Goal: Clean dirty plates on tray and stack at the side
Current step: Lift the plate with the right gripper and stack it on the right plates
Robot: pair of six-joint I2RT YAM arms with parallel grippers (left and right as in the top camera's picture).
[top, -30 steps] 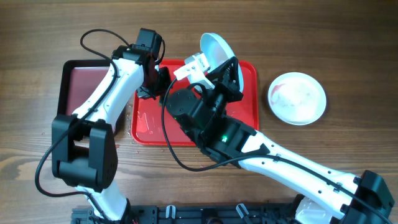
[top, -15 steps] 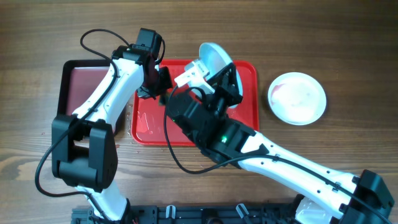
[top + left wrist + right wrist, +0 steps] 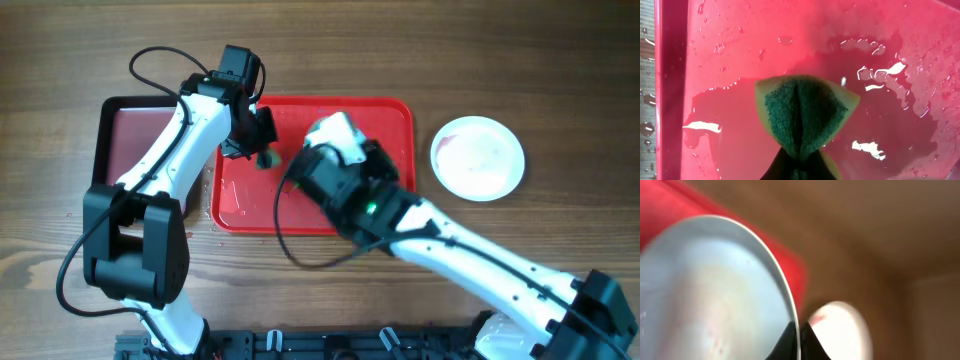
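The right gripper will next swing across, lower and release the turquoise plate (image 3: 715, 290) onto the uncovered white plate (image 3: 841, 332), which lies below the gripper, to its right in the overhead view.
The red tray (image 3: 392, 125) lies mid-table, wet with puddles, and it fills the left wrist view (image 3: 730, 60). My left gripper (image 3: 262, 150) is shut on a green and yellow sponge (image 3: 802, 112), which is held above the tray's left part. My right gripper (image 3: 799, 332) is shut on the rim of a pale turquoise plate (image 3: 715, 290), held tilted over the tray. In the overhead view that plate is hidden under my right arm. A white plate (image 3: 478, 157) with reddish smears sits on the table right of the tray, and it also shows in the right wrist view (image 3: 840, 330). A third plate is out of view.
A smaller black-rimmed tray (image 3: 140, 135) with a dark red bottom lies left of the red tray, partly under my left arm. My right arm (image 3: 450, 250) crosses the table's front right. Bare wooden table (image 3: 560, 80) lies at the far right.
My right arm has swung the turquoise plate from above the tray's far edge down and inward, so it is now hidden under the arm. The left gripper and sponge have barely moved.
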